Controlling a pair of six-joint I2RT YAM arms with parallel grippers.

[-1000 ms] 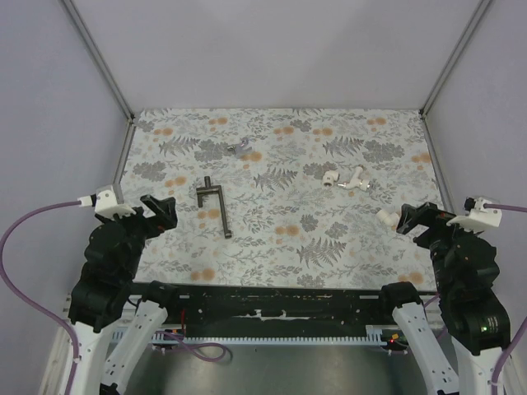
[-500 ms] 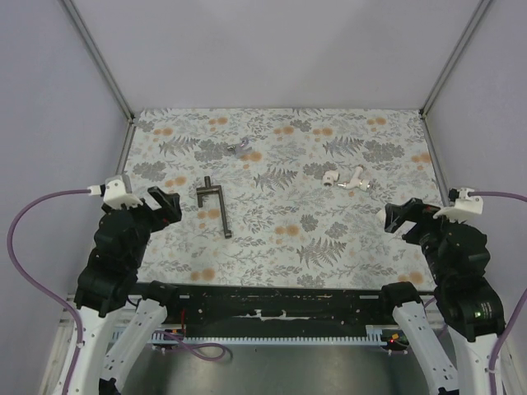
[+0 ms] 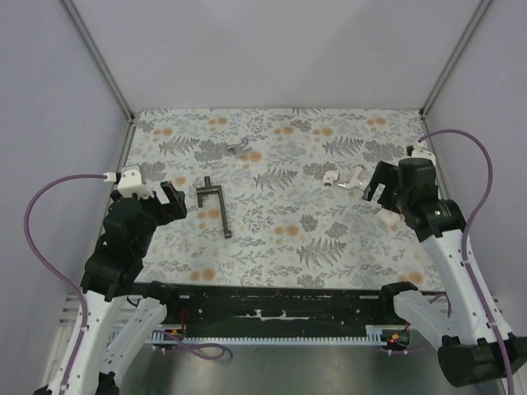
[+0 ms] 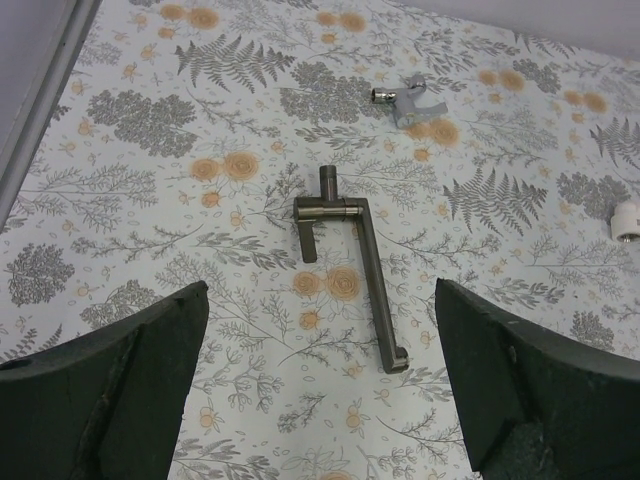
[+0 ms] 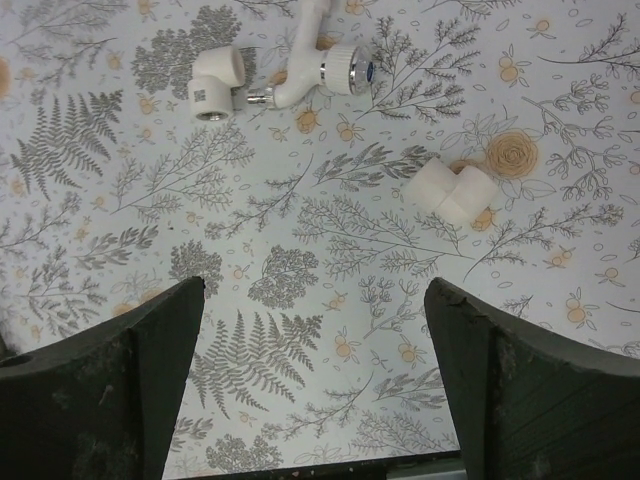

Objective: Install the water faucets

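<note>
The bent tap's slim arm needs my right gripper over it next, so I need to bring the gripper outward and down there to close.
Two white faucet pieces lie at the mat's right: a short elbow [image 3: 330, 177] and a bent tap with a silvery end [image 3: 356, 178]. The right wrist view shows the elbow [image 5: 218, 82] and the tap [image 5: 322, 55] at the top, and a third white elbow piece [image 5: 455, 192] nearer on the right. My right gripper [image 3: 375, 188] [image 5: 315, 310] is open and empty, just right of the tap and above the mat. My left gripper [image 3: 171, 202] [image 4: 318, 330] is open and empty at the mat's left, near the dark faucet [image 4: 350, 250].
The dark faucet with a long spout [image 3: 216, 204] lies left of centre. A tiny grey metal piece [image 3: 238, 148] [image 4: 405, 97] lies at the back. The floral mat [image 3: 280, 239] is bordered by metal frame posts [image 3: 123, 156] and grey walls. One white piece [image 4: 627, 220] shows at the left wrist view's right edge.
My right arm has reached forward and left, from the right edge up to beside the faucet pieces. My left gripper has moved a little forward and right towards the dark faucet. Nothing on the mat moved.
</note>
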